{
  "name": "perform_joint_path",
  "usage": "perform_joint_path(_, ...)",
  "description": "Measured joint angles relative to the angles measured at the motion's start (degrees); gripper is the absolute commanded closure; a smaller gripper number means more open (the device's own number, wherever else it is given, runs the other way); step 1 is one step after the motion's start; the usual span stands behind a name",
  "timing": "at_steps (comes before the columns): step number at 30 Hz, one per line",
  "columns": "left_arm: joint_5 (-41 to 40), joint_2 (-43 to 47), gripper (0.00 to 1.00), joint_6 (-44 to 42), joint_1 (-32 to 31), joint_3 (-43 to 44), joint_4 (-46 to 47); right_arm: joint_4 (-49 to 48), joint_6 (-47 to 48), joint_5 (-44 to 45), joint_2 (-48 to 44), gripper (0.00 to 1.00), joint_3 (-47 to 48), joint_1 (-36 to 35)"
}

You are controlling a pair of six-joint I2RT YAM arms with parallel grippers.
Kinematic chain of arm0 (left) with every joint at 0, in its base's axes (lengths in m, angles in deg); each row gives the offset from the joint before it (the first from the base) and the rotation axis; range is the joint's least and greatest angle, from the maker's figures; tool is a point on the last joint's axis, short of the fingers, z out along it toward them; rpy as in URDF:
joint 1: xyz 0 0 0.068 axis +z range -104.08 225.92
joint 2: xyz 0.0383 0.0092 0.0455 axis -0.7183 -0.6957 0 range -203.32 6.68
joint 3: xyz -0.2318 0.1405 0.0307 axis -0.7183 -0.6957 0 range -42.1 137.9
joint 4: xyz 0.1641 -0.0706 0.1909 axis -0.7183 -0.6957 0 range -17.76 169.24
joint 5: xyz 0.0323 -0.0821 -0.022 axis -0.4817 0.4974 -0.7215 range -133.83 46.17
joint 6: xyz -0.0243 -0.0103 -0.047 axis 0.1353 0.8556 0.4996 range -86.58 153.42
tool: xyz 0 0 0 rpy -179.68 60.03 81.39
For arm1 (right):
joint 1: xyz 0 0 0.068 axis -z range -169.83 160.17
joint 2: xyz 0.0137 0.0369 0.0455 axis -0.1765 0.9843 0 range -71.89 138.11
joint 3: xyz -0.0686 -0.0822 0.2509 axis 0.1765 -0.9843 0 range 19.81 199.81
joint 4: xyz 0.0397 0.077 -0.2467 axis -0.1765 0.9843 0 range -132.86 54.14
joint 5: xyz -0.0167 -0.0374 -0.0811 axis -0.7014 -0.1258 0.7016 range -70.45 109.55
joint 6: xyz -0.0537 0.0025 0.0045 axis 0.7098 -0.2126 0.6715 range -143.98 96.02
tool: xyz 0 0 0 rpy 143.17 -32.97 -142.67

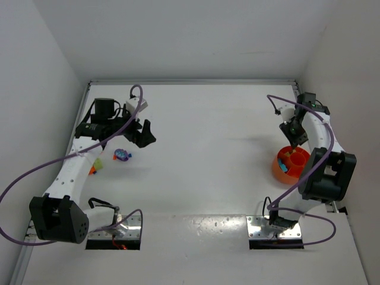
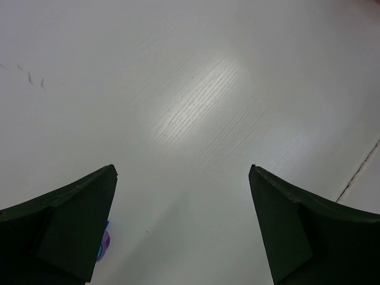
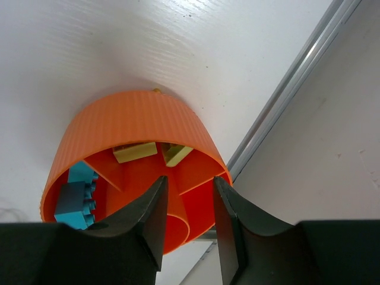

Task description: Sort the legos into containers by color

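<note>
The yellow-green brick (image 1: pixel 98 163) lies below my empty left gripper and to its left in the top view. My left gripper will move back, across and down onto it.
The round orange bowl (image 1: pixel 278 172) with inner dividers stands at the right. The right wrist view looks into the bowl (image 3: pixel 124 119): two yellow-green bricks (image 3: pixel 135 152) lie at its far side, and teal bricks (image 3: pixel 74 203) lie in its left compartment. My right gripper (image 1: pixel 293 139) hangs just over the bowl, and its jaws (image 3: pixel 190 181) are a little apart with nothing between them. My left gripper (image 1: pixel 144 133) is wide open and empty over bare table (image 2: pixel 182 169). A rounded purple and blue toy piece (image 1: pixel 123 155) lies just in front of it, to the left, and shows past my left finger (image 2: pixel 104 244).
An orange brick (image 1: pixel 92 171) and a yellow-green brick (image 1: pixel 97 164) lie beside the left arm's link. A metal rail (image 3: pixel 297 77) and the white wall run close to the right of the bowl. Purple cables loop around both arms.
</note>
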Motion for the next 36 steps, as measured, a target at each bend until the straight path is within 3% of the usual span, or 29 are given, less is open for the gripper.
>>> perform_joint_path(7, -0.46, 0.0, 0.0, 0.22, 0.42, 0.0, 0.02, 0.0, -0.52, -0.35, 0.0, 0.63, 0.61, 0.11)
perform_joint_path(11, -2.64, 0.02, 0.0, 1.25, 3.78, 0.0, 0.0, 1.09, -1.03, -2.58, -0.28, 0.63, 3.63, 0.42)
perform_joint_path(18, -12.59, -0.09, 0.0, -2.38, 15.15, 1.88, -7.26, 3.43, -3.87, -9.97, -2.43, 0.63, 11.08, -0.74)
perform_joint_path(25, -22.58, -2.84, 0.0, -11.08, 31.5, 1.9, -14.32, 4.31, -6.67, -15.5, -2.25, 0.62, 11.93, -2.64)
perform_joint_path(28, -26.58, -5.16, 0.0, -11.52, 32.89, 1.9, -15.04, 4.31, -8.11, -17.2, -0.59, 0.56, 11.96, -3.45)
perform_joint_path(36, -29.97, -8.24, 0.0, -5.14, 33.33, -2.73, -10.88, 4.26, -9.84, -18.45, 3.74, 0.53, 12.59, -5.99)
